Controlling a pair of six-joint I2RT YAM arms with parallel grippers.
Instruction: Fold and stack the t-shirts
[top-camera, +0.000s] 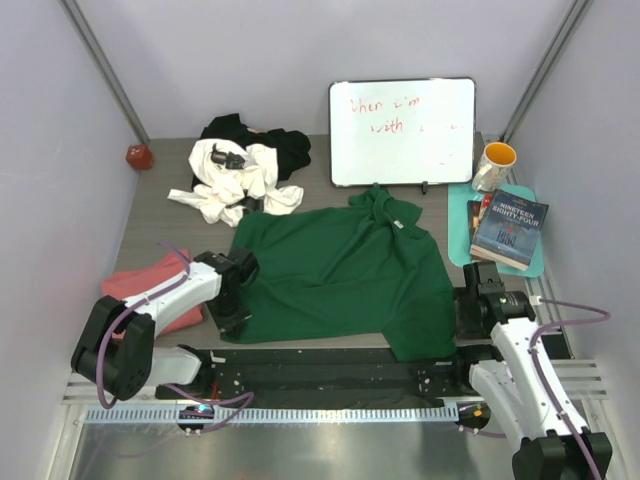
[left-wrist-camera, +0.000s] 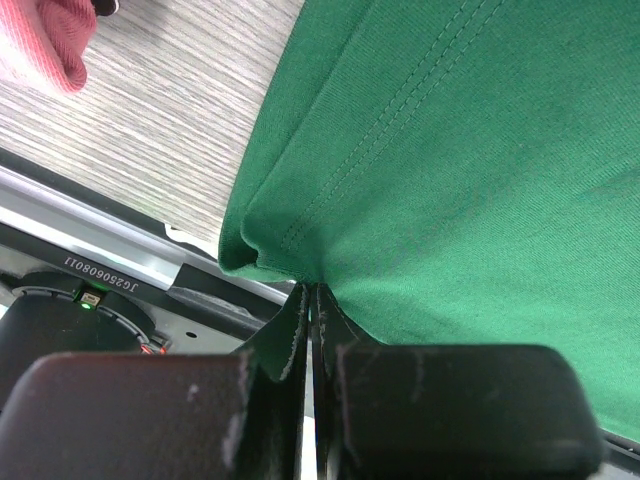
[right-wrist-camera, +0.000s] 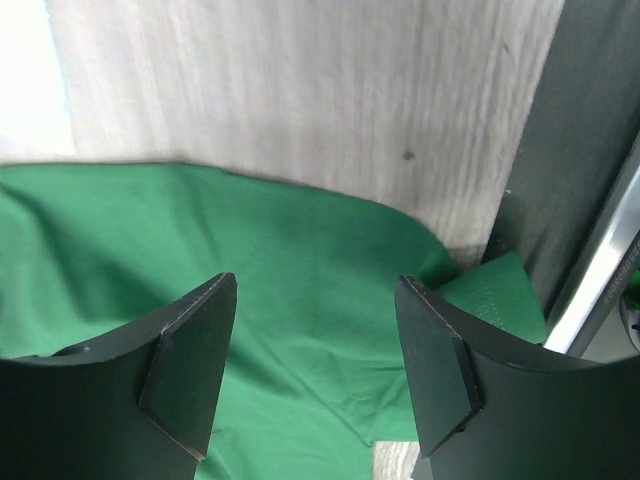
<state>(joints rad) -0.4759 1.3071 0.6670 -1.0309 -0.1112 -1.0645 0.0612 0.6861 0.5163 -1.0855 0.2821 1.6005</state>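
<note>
The t-shirt's green cloth (right-wrist-camera: 300, 260) lies below my right gripper's open fingers, so they will lower and move back toward the metal bar to the t-shirt's end next.
A dark green t-shirt (top-camera: 345, 270) lies spread across the middle of the table, its lower edge hanging over the near edge. My left gripper (top-camera: 232, 312) is at the shirt's near-left corner. In the left wrist view its jaws (left-wrist-camera: 312, 298) are shut on a pinch of the green hem (left-wrist-camera: 270, 250). My right gripper (top-camera: 470, 312) is at the shirt's near-right edge. There its fingers (right-wrist-camera: 190, 350) stand wide apart over the green cloth (right-wrist-camera: 300, 260), with nothing between them. A salmon pink t-shirt (top-camera: 150, 290) lies at the left. A white tee (top-camera: 235, 185) and a black tee (top-camera: 275, 142) are heaped at the back.
A whiteboard (top-camera: 402, 130) leans at the back wall. An orange mug (top-camera: 494, 165) and books (top-camera: 510, 228) sit on a teal mat (top-camera: 460, 215) at the right. A red block (top-camera: 139, 156) rests at the back left. The metal rail (top-camera: 330, 375) runs along the near edge.
</note>
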